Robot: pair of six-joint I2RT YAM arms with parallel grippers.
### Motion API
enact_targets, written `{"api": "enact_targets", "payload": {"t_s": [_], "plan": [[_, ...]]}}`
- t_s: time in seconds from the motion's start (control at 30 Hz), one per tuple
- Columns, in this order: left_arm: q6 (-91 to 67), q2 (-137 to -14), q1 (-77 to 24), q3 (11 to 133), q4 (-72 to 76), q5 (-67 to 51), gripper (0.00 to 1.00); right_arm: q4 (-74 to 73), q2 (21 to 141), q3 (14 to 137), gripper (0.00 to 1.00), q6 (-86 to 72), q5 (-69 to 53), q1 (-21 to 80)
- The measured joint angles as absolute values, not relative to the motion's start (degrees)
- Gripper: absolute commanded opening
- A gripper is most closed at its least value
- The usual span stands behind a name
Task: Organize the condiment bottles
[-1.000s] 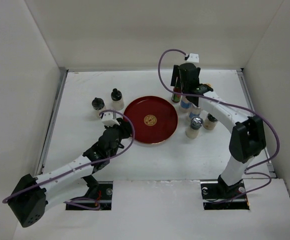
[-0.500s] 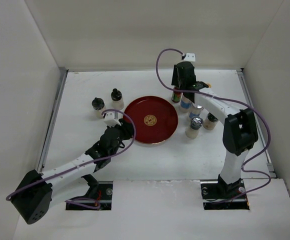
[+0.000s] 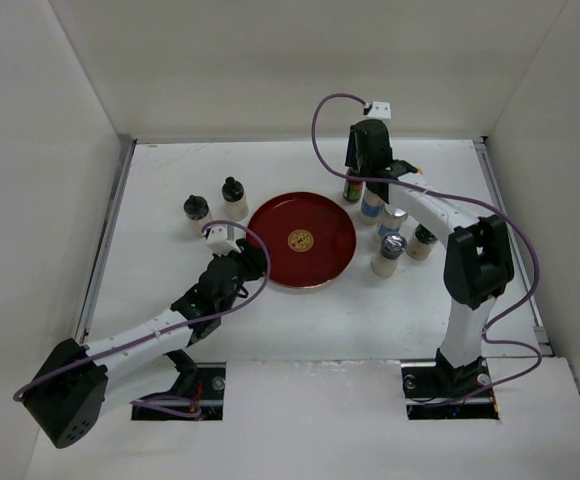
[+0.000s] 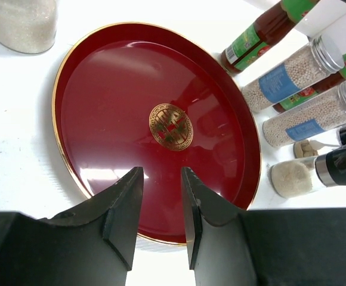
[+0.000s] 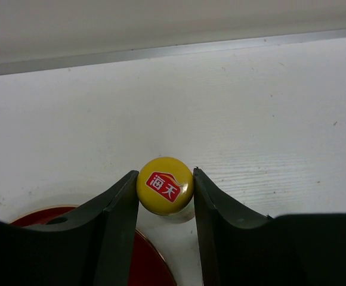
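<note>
My right gripper carries the yellow-capped bottle left in the top view over the tray's rim next and releases it, as the tray's bare far part lies that way.
My right gripper (image 5: 165, 186) is shut on the yellow cap (image 5: 164, 179) of a slim red sauce bottle (image 3: 353, 190), which stands upright at the far right rim of the round red tray (image 3: 270, 225). Close to its right stand the second sauce bottle (image 4: 298, 97), two silver-lidded jars (image 4: 286, 74) (image 4: 313, 116) and dark-capped shakers (image 4: 325, 170). Two more dark-capped shakers (image 3: 196, 210) (image 3: 233, 196) stand left of the tray. My left gripper (image 4: 161, 179) is open and empty, low over the tray's near left rim (image 4: 62, 155).
The tray has nothing on it except its gold emblem (image 4: 171, 126). White walls enclose the table; the back wall edge (image 5: 173, 50) runs just behind the held bottle. The right arm's purple cable (image 3: 320, 130) loops above the tray's far side.
My right gripper has shifted slightly left and settled over the sauce bottle. My left arm has crept a little toward the tray.
</note>
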State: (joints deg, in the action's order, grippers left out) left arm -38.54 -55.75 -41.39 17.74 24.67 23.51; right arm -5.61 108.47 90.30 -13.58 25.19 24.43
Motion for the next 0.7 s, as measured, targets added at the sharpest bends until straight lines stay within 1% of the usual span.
{"api": "enact_targets", "payload": {"t_s": [0.27, 0.5, 0.7], "plan": [[-38.9, -55.7, -39.6, 14.6, 28.1, 23.3, 0.28, -5.3, 107.0, 94.1, 0.29, -11.1, 26.2, 25.9], [-38.9, -55.7, -38.7, 12.8, 30.9, 23.3, 0.28, -2.4, 103.8, 93.0, 0.29, -10.4, 26.8, 32.7], [-39.0, -55.7, -38.0, 12.0, 32.2, 23.3, 0.28, -1.5, 104.0, 92.4, 0.29, -11.2, 25.5, 37.9]]}}
